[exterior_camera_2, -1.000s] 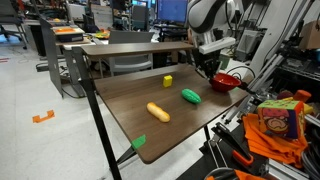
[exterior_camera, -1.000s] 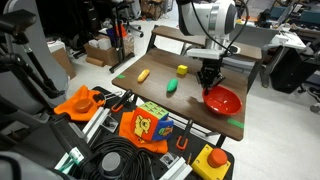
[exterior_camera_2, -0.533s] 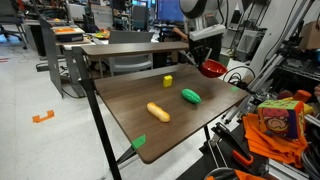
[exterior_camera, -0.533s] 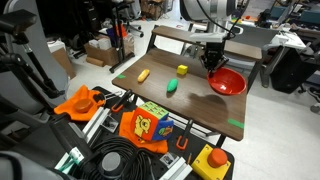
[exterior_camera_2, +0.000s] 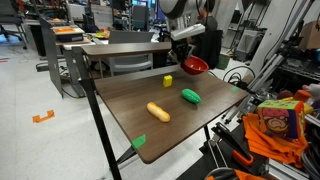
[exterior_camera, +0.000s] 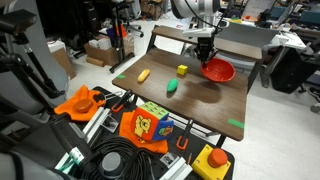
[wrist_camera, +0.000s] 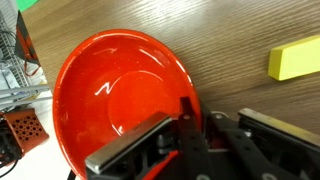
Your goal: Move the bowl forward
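Observation:
My gripper lowers the red bowl onto the open tabletop (exterior_camera: 215,77) (wrist_camera: 126,98) beside the yellow block next and releases its rim, since the bowl hangs tilted just above the wood.
The red bowl (exterior_camera: 219,70) hangs just above the dark wooden table (exterior_camera: 200,100), held by its rim in my gripper (exterior_camera: 206,62). It also shows in an exterior view (exterior_camera_2: 195,66), tilted, under the gripper (exterior_camera_2: 187,62). In the wrist view the bowl (wrist_camera: 110,90) fills the left half of the picture, with my gripper (wrist_camera: 180,125) shut on its near rim, one finger inside and one outside.
On the table lie a yellow block (exterior_camera: 182,70) (wrist_camera: 294,58), a green toy (exterior_camera: 172,87) and a yellow oblong toy (exterior_camera: 143,75). A yellow box with a red button (exterior_camera: 211,160), orange items and cables lie below the table's near edge.
My gripper has lifted the bowl off the table's near right part and carried it toward the far edge, closer to the yellow block.

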### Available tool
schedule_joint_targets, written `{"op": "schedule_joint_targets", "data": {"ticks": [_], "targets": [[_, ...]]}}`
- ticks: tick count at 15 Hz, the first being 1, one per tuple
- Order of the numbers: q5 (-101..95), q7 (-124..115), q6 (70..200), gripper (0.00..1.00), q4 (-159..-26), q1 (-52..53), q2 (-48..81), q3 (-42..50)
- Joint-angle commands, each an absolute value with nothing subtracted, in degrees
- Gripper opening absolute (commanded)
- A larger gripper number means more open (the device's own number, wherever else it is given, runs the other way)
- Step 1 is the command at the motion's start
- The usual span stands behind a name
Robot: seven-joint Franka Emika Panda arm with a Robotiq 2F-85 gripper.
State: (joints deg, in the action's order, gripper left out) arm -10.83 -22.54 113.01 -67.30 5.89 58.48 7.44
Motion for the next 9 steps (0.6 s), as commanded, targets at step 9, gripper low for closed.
{"op": "schedule_joint_targets", "data": {"ticks": [9], "targets": [[-10.3, -14.7, 102.1, 0.02, -49.4, 6.5, 70.9, 6.0]]}}
